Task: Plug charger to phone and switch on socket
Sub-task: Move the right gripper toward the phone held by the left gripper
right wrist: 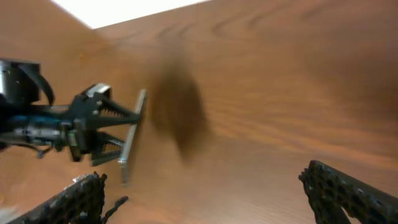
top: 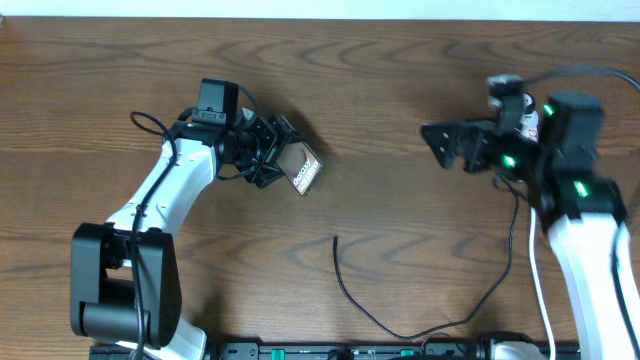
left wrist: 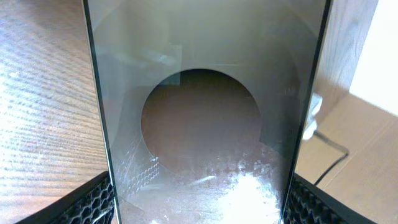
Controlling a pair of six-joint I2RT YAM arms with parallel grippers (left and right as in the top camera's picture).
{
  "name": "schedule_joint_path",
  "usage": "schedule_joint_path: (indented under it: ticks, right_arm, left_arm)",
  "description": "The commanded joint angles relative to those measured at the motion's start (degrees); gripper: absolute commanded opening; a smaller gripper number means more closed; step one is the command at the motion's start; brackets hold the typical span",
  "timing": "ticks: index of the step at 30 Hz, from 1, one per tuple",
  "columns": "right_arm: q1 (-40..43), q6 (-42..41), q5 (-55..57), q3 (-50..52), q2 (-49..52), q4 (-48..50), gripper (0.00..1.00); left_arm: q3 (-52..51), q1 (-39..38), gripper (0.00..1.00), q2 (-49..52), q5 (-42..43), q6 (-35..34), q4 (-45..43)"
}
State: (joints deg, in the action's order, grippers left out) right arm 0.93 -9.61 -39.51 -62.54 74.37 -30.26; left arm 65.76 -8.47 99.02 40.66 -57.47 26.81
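My open right gripper moves over the table onto the phone's loose end (top: 310, 177) (right wrist: 132, 137) next, since it juts out to the right of my left gripper in the overhead view.
My left gripper (top: 268, 152) is shut on the phone (top: 303, 170) and holds it tilted above the table at centre left. In the left wrist view the phone's glass face (left wrist: 199, 74) fills the frame between my fingers (left wrist: 199, 202). In the right wrist view the phone (right wrist: 130, 137) shows edge-on. The charger (top: 345, 290), a thin black cable, lies loose on the table, its free tip near the middle. The tip also shows in the right wrist view (right wrist: 111, 205). My right gripper (top: 440, 145) is open and empty, hovering right of centre (right wrist: 202, 186). The white socket (top: 527, 118) is mostly hidden beneath the right arm.
A white cord (top: 537, 290) runs down the right side beside the right arm. The table's far edge meets a white surface (top: 320, 8). Both arm bases stand at the front edge. A small white object with a black cable (left wrist: 315, 109) shows past the phone.
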Motion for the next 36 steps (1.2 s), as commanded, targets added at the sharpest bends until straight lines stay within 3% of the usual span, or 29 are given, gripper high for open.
schedule_joint_path:
  ticks: [1,5,10,14,21,26,36]
  right_arm:
    - [-0.7,-6.8,-15.0,-1.1,9.6,3.5,0.99]
    - [-2.6,-17.7,-15.9,-1.1,19.0,8.4,0.99]
    - [-5.4,-15.5,-23.4,-1.1,26.6,16.3,0.99]
    - [-9.4,-14.7,-25.6,-1.1,31.0,22.3,0.99]
    - [-15.8,-15.3,-24.6,-1.1,31.7,28.5,0.99]
    - [-20.7,-20.1,-16.3,-1.1,31.7,29.6,0.99]
    - [-27.4,-30.2,-8.6,-1.1,31.7,29.7,0.99]
  left_arm:
    - [1.7,-0.1,0.07,0.1,-2.1,-8.7,0.0]
    - [1.7,-0.1,0.07,0.1,-4.5,-13.9,0.3]
    - [1.7,-0.1,0.07,0.1,-8.0,-23.5,3.5]
    - [1.7,-0.1,0.08,0.1,-11.7,-25.6,6.4]
    - [1.7,-0.1,0.07,0.1,-13.8,-28.7,7.9]
    - [1.7,-0.2,0.07,0.1,-13.7,-32.7,9.0]
    - [1.7,-0.2,0.07,0.1,-11.3,-32.9,9.0]
